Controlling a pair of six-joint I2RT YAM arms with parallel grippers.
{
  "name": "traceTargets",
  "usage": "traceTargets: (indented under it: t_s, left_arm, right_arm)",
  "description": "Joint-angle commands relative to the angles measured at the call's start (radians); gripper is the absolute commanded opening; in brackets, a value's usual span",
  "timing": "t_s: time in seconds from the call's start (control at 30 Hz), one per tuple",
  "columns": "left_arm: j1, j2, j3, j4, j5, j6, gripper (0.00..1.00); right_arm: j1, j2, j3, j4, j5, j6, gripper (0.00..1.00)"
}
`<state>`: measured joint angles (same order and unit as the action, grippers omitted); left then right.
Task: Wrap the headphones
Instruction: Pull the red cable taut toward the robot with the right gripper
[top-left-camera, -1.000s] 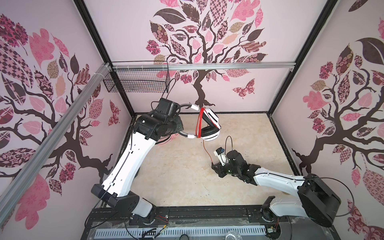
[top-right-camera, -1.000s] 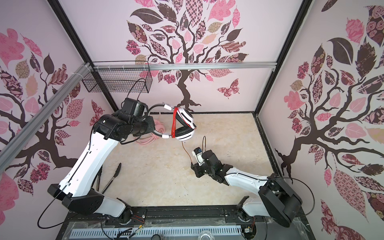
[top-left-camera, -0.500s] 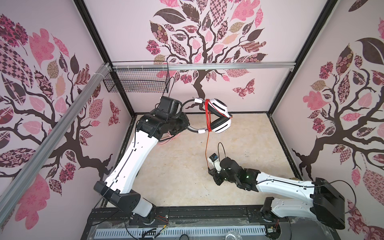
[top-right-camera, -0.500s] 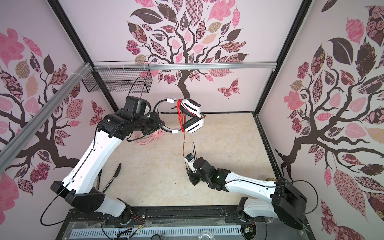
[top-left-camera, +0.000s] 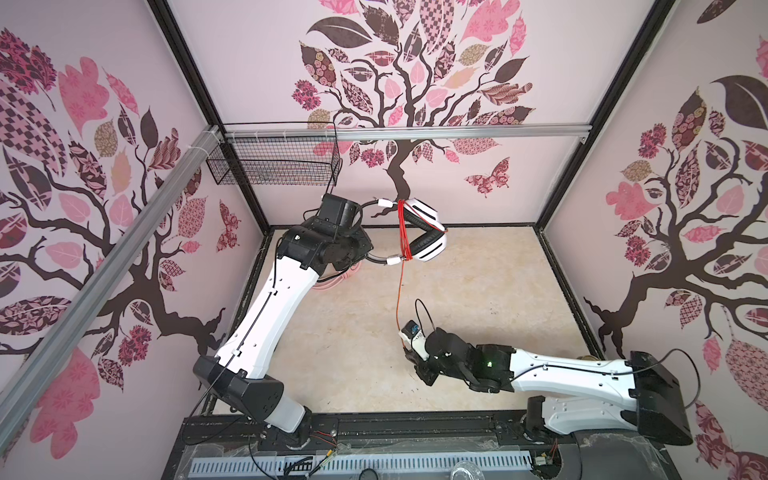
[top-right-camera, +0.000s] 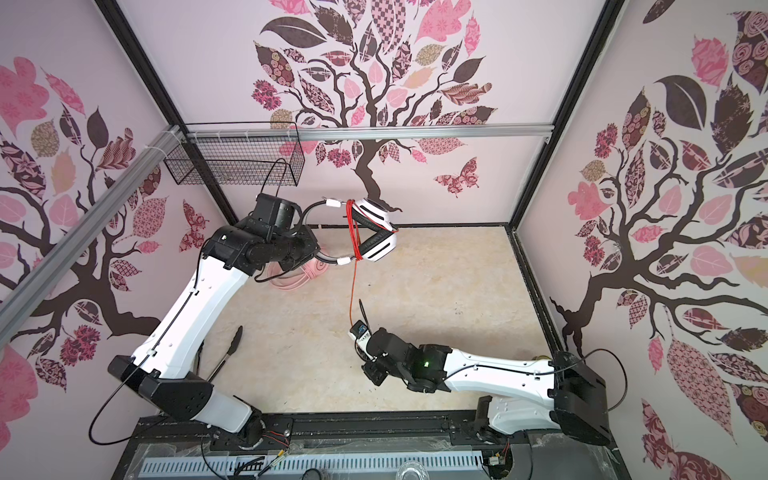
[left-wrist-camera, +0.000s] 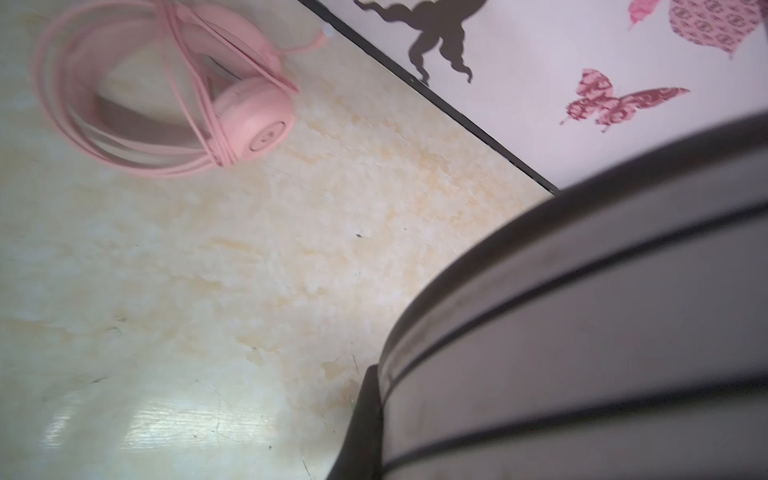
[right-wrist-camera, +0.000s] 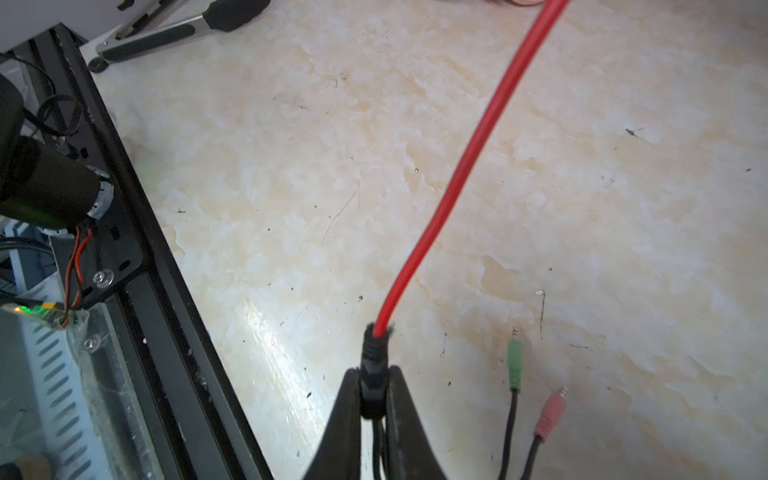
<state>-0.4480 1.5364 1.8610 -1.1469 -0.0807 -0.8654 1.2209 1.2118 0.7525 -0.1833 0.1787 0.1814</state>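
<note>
Only a short piece of red cable is still unwound, so I should move my right gripper outward beside the headphones' far ear cup (top-left-camera: 423, 211) next and release the black junction piece.
The white headphones (top-left-camera: 428, 232) (top-right-camera: 376, 232) with black ear pads hang in the air near the back wall in both top views. My left gripper (top-left-camera: 362, 243) (top-right-camera: 306, 245) is shut on their pale grey, black-striped headband (left-wrist-camera: 582, 332), which fills much of the left wrist view. Red cable (top-left-camera: 402, 232) (right-wrist-camera: 457, 187) is wound across the headband's two arms, and one strand drops to my right gripper (top-left-camera: 409, 347) (top-right-camera: 360, 345) (right-wrist-camera: 374, 376). That gripper is shut on the cable's black junction piece (right-wrist-camera: 374, 357). The pink headphones (left-wrist-camera: 249, 120) (top-right-camera: 297, 274) lie on the table, bound in their own cable.
A green plug (right-wrist-camera: 515, 361) and a pink plug (right-wrist-camera: 548, 415) dangle on thin black leads beside my right gripper. Black tongs (top-right-camera: 226, 357) (right-wrist-camera: 183, 25) lie at the front left of the table. A wire basket (top-left-camera: 274, 162) hangs on the back-left wall.
My left arm has turned the white headphones, so the ear cups now point more to the back. My right gripper has drifted left and toward the front with the cable end.
</note>
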Motion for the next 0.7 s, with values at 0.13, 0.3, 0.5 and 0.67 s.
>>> traceTargets:
  t_s: [0.13, 0.3, 0.5, 0.67]
  left_arm:
    - [0.005, 0.004, -0.019, -0.079, -0.337, 0.008, 0.00]
    - [-0.017, 0.005, -0.070, -0.122, -0.457, 0.028, 0.00]
    - [-0.162, 0.085, -0.003, -0.245, -0.748, 0.100, 0.00]
    - [-0.256, 0.167, 0.072, -0.349, -0.868, 0.155, 0.00]
  right_arm:
    - [0.055, -0.131, 0.110, -0.240, 0.151, -0.015, 0.00]
    - [0.058, -0.176, 0.195, -0.355, 0.229, -0.034, 0.00]
    - [0.059, -0.204, 0.243, -0.399, 0.370, -0.119, 0.00]
    - [0.058, -0.214, 0.263, -0.421, 0.482, -0.134, 0.00]
